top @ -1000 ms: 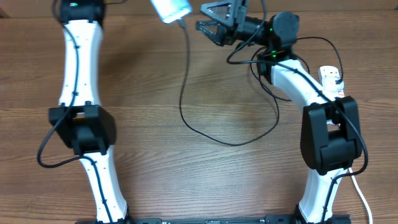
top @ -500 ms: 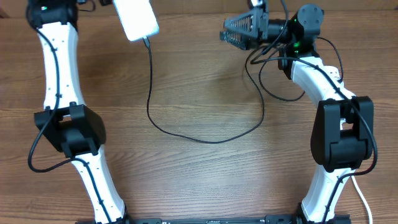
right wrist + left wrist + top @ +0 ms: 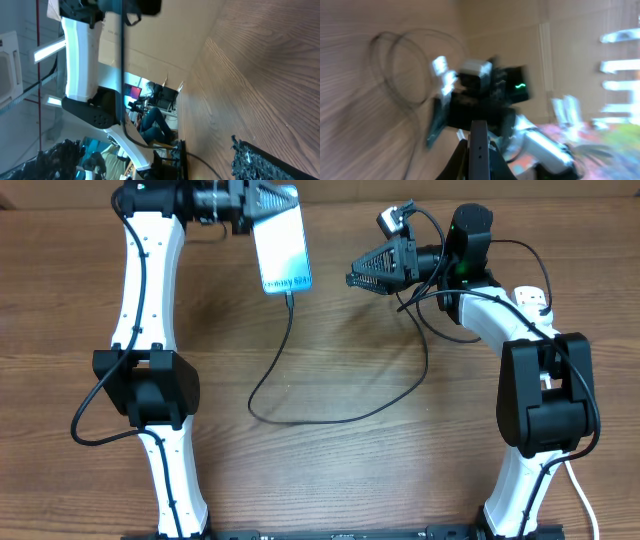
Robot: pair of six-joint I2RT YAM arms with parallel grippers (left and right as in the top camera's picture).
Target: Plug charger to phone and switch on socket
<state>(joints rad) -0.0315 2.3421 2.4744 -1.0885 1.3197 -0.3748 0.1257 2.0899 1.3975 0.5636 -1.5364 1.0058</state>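
The charger [image 3: 262, 380] is already plugged into the raised phone, so my left gripper will move back and down to the bare wood inside the cable's loop [image 3: 326, 343] and release.
In the overhead view my left gripper [image 3: 265, 205] is shut on the top end of the phone [image 3: 281, 248], held above the table's far edge with its light screen up. The charger [image 3: 262, 380], a thin black cable, is plugged into the phone's lower end and loops across the table toward the right arm. The blurred left wrist view shows the phone [image 3: 479, 135] edge-on between the fingers of that gripper [image 3: 479, 162]. My right gripper [image 3: 356, 278] stands open, pointing left, right of the phone and apart from it. The socket [image 3: 533, 301] peeks out white behind the right arm.
The right wrist view shows wood table [image 3: 270, 75], the right gripper's [image 3: 207, 157] spread fingers with nothing between them, and the left arm [image 3: 82, 60] beyond. Both arm bases stand at the near table edge. A white cord [image 3: 580, 500] runs off at the near right.
The left gripper carried the phone left, then back right and nearer, with the cable trailing along. The right gripper dropped lower beside the phone and stayed open.
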